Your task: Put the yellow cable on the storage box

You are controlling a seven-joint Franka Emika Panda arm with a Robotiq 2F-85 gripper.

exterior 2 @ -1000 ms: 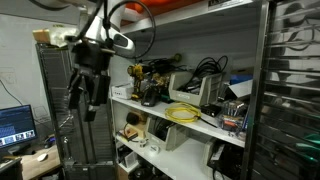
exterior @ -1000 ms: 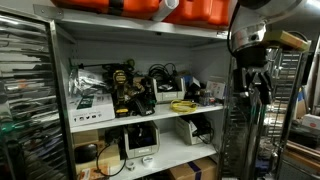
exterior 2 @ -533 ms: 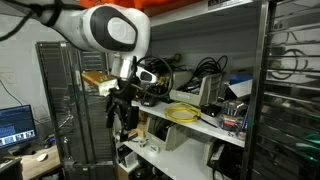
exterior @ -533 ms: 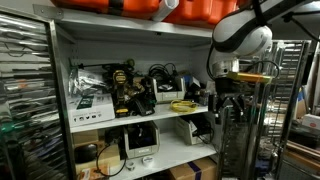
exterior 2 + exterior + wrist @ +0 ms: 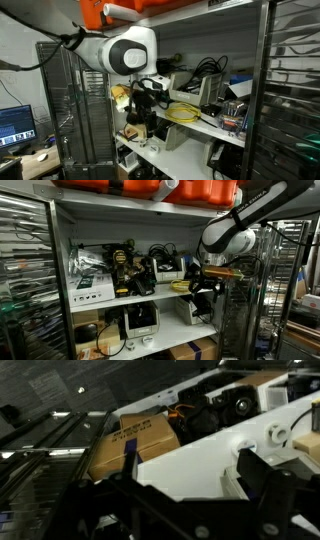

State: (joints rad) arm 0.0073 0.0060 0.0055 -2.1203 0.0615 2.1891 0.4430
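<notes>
The robot's gripper will next move in toward the shelf and onto the near bend of the yellow cable, because that loop is exposed at the shelf's front edge.
The yellow cable (image 5: 182,285) is a loose coil on the white middle shelf, and it also shows in an exterior view (image 5: 183,112). My gripper (image 5: 200,290) hangs in front of that shelf's edge, just beside the cable, and shows in both exterior views (image 5: 140,118). In the wrist view the two dark fingers (image 5: 195,485) stand apart over the white shelf board with nothing between them. The cable itself is not in the wrist view. Orange storage boxes (image 5: 190,190) stand on the top shelf, one also in an exterior view (image 5: 125,12).
Black power tools and cables (image 5: 130,270) crowd the middle shelf. A grey bin (image 5: 212,92) stands behind the cable. A cardboard box (image 5: 135,440) lies below. Metal rack posts (image 5: 262,90) frame the shelf. A white roll of tape (image 5: 137,320) sits on the lower shelf.
The arm has swung in from beside the rack to the front of the middle shelf, bringing the gripper down and close to the yellow cable. The cable has not moved.
</notes>
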